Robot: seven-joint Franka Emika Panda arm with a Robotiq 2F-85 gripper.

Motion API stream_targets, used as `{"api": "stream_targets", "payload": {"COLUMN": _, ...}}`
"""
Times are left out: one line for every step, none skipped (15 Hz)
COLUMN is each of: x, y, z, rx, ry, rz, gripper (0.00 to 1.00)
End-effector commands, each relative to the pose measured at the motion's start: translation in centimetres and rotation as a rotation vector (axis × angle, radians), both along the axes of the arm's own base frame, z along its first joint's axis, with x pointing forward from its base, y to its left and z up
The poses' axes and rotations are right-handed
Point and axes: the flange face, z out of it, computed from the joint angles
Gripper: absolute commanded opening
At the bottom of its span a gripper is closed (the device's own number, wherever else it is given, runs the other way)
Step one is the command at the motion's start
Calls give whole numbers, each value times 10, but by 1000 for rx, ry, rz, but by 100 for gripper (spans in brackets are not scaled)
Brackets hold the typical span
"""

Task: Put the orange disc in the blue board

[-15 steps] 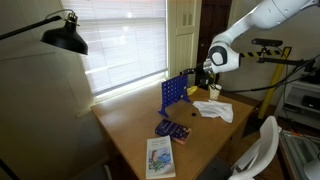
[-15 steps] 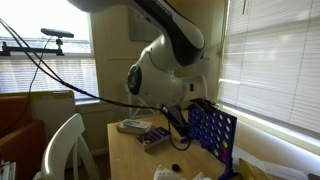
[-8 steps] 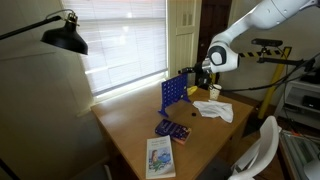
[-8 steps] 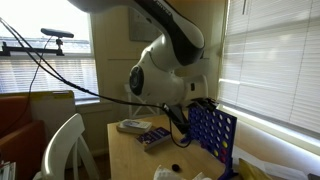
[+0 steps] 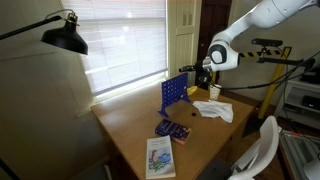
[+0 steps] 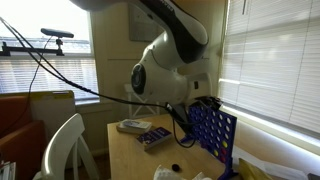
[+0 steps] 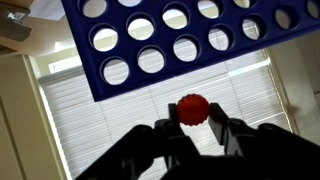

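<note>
I should lower my gripper until the orange disc touches the blue board's top edge (image 5: 180,75) (image 7: 193,73) and let go of it there, because that edge is just below my gripper.
The blue board (image 5: 174,92) stands upright on the wooden table; it also shows in an exterior view (image 6: 212,134) and fills the top of the wrist view (image 7: 170,40). My gripper (image 7: 192,118) is shut on the orange disc (image 7: 192,108), held edge-on between the fingertips just off the board's top edge. In both exterior views the gripper (image 5: 202,77) hovers at the board's upper edge (image 6: 203,104); the disc is too small to make out there.
A flat dark book, a dark disc and a booklet (image 5: 160,156) lie on the table (image 5: 140,125). A paper cup (image 5: 214,92) and white paper (image 5: 214,109) sit beside the board. A black lamp (image 5: 62,36), window blinds and a white chair (image 5: 262,146) surround it.
</note>
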Motion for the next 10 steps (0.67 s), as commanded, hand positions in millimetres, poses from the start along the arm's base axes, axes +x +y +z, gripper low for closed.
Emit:
{"api": "stream_targets", "payload": {"x": 6, "y": 0, "z": -4, "rx": -2, "ry": 4, "rz": 2, "gripper": 11}}
{"api": "stream_targets", "payload": {"x": 7, "y": 1, "z": -4, "rx": 0, "ry": 4, "rz": 4, "gripper": 11}}
{"api": "stream_targets", "payload": {"x": 7, "y": 2, "z": -5, "rx": 0, "ry": 4, "rz": 6, "gripper": 11}}
{"api": "stream_targets", "payload": {"x": 8, "y": 3, "z": -5, "rx": -1, "ry": 6, "rz": 8, "gripper": 11}}
{"api": "stream_targets", "payload": {"x": 9, "y": 4, "z": -6, "rx": -1, "ry": 8, "rz": 10, "gripper": 11}}
{"api": "stream_targets", "payload": {"x": 9, "y": 4, "z": -7, "rx": -2, "ry": 11, "rz": 11, "gripper": 11}}
{"api": "stream_targets", "payload": {"x": 9, "y": 4, "z": -8, "rx": -3, "ry": 12, "rz": 12, "gripper": 11}}
{"api": "stream_targets", "payload": {"x": 10, "y": 5, "z": -9, "rx": -1, "ry": 14, "rz": 12, "gripper": 11}}
{"api": "stream_targets", "payload": {"x": 10, "y": 5, "z": -10, "rx": -1, "ry": 13, "rz": 13, "gripper": 11}}
{"api": "stream_targets", "payload": {"x": 11, "y": 4, "z": -10, "rx": -3, "ry": 11, "rz": 12, "gripper": 11}}
